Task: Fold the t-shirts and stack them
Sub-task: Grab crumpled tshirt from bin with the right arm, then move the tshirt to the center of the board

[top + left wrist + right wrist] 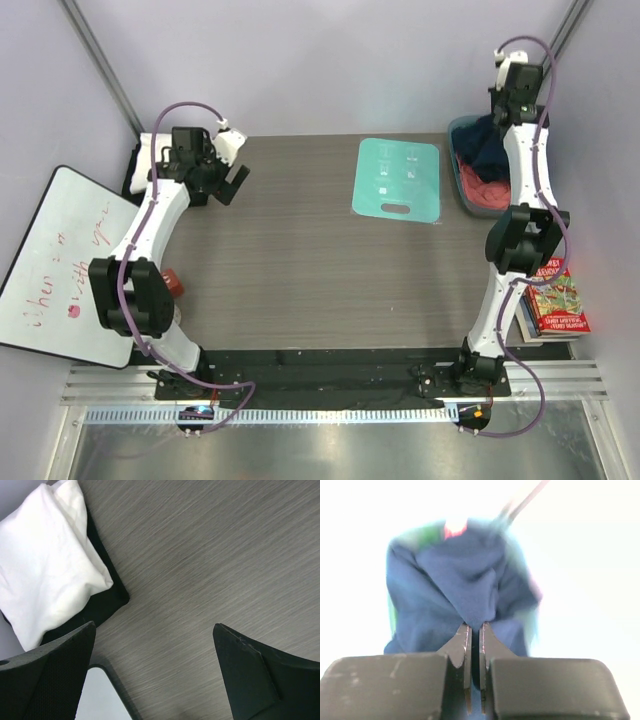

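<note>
The navy t-shirt still hangs into the teal tub, so I will lift my right gripper and swing it toward the bare middle of the table to let the t-shirt go.
A navy t-shirt bunches up in front of my right gripper, whose jaws are shut on a pinch of its fabric. From above, that gripper is over the teal tub at the back right, with the navy t-shirt and a salmon t-shirt in the tub. A folded white t-shirt lies on a black t-shirt at the table's far left. My left gripper hangs open over bare table beside them and holds nothing. Seen from above, it is right of that pile.
A mint-green board with a handle slot lies flat at the back centre-right. A whiteboard leans off the table's left edge, and its corner shows under my left gripper. Books are stacked at the right edge.
</note>
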Controlling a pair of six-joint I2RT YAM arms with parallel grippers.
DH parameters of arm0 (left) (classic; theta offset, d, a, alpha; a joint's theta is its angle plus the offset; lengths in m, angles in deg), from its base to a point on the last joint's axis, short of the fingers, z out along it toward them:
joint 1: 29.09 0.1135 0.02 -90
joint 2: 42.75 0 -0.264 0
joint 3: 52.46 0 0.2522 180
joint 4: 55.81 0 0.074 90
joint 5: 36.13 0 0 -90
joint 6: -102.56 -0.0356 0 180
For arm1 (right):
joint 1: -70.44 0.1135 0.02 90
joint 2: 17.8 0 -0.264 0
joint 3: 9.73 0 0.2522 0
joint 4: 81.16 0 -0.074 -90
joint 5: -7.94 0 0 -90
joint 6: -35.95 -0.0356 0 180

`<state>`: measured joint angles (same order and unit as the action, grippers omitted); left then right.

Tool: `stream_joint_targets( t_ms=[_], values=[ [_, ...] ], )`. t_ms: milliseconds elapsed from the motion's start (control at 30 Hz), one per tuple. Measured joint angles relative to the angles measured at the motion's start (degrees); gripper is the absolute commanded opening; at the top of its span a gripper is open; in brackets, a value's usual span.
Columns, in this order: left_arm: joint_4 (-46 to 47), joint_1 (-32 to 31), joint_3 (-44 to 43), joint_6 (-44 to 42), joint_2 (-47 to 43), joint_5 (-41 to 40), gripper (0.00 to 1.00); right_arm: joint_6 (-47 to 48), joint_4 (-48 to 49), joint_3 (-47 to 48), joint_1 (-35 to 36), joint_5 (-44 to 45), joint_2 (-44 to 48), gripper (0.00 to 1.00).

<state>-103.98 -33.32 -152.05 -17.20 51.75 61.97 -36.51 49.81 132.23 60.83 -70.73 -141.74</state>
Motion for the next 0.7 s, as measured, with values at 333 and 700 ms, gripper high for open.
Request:
stream_joint_targets(
  t_ms=[333,700],
  values=[
    [2.3,-1.7,2.1,0.8,-1.4,0.1,1.00,8.4,7.7,0.1,10.0,-7.1,17.2,0.01],
    [6.1,-2.4,4.1,0.9,-1.5,0.0,1.00,12.3,10.8,-12.2,16.2,-25.7,38.7,0.76]
  ],
)
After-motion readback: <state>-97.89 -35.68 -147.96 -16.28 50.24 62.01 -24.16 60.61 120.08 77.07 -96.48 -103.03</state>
